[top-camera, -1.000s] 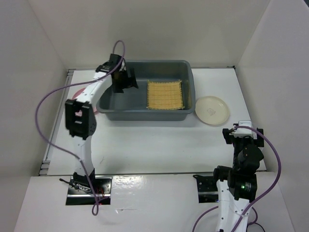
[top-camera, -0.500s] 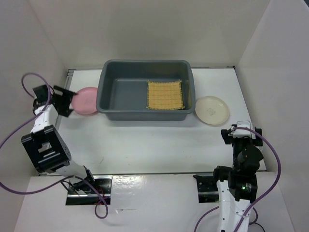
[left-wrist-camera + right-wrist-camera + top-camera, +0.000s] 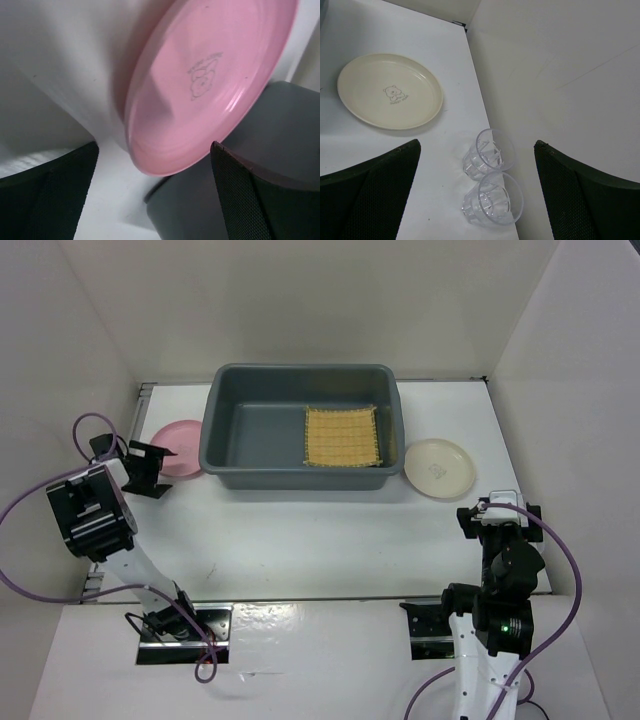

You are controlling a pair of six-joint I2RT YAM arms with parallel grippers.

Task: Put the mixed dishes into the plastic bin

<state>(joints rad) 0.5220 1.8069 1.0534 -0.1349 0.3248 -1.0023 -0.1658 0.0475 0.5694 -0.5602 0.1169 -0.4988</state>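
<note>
The robot's left gripper should next move just a little ahead onto the pink plate's near rim (image 3: 168,472) (image 3: 137,159) and close, since that rim is already between the gripper's open fingers.
The pink plate (image 3: 182,445) lies on the table just left of the dark grey plastic bin (image 3: 225,477). The bamboo mat (image 3: 343,436) lies flat inside the bin on its right half. The cream-white plate (image 3: 438,467) lies right of the bin. My left gripper (image 3: 152,470) is open and empty at the pink plate's near-left edge. In the left wrist view the pink plate (image 3: 210,80) fills the space ahead of the open gripper (image 3: 155,200), with the bin wall (image 3: 200,210) below it. My right gripper (image 3: 497,514) is open and empty, near of the cream plate (image 3: 390,97).
Two clear plastic cups (image 3: 489,150) (image 3: 496,202) stand upright touching each other near the right wall, between my right gripper's fingers (image 3: 370,195) in the right wrist view. White walls enclose the table on the left, back and right.
My left arm has swung out of the bin to the far left, then brought its open gripper to the pink plate's edge. The right arm has hardly moved.
</note>
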